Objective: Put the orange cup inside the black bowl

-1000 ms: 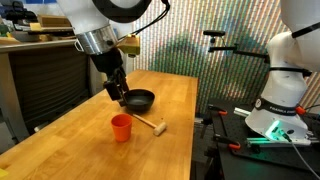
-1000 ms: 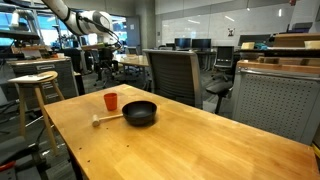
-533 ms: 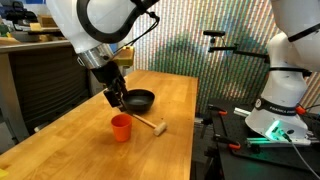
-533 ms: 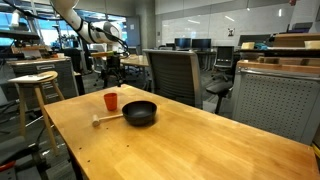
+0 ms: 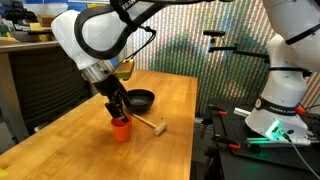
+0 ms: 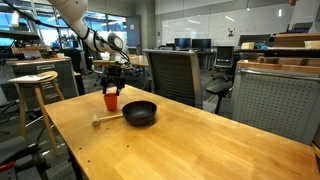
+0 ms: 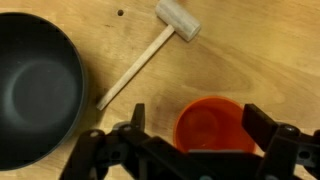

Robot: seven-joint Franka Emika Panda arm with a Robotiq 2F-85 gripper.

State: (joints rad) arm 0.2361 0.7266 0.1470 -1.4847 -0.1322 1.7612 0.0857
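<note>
My gripper shifts toward the black bowl and lowers onto the orange cup's bowl-side rim (image 5: 129,121) (image 7: 178,126) next, since the cup's opening leaves room for one finger inside.
The orange cup (image 5: 121,129) stands upright on the wooden table, also seen in the exterior view (image 6: 110,101) and from above in the wrist view (image 7: 212,124). The black bowl (image 5: 139,99) sits empty just beyond it; it shows in the exterior view (image 6: 139,113) and at the left of the wrist view (image 7: 35,85). My gripper (image 7: 198,124) is open and hangs right above the cup, one finger on each side of the rim, not closed on it. In the exterior view the gripper (image 5: 117,110) sits just over the cup.
A small wooden mallet (image 5: 150,124) lies on the table beside the cup and bowl, also in the wrist view (image 7: 152,48). A wooden stool (image 6: 33,84) and an office chair (image 6: 176,76) stand beside the table. My own robot base (image 5: 282,100) stands off the table.
The arm has come down toward the cup, so the open gripper now straddles the cup. Cup, bowl and mallet have not moved.
</note>
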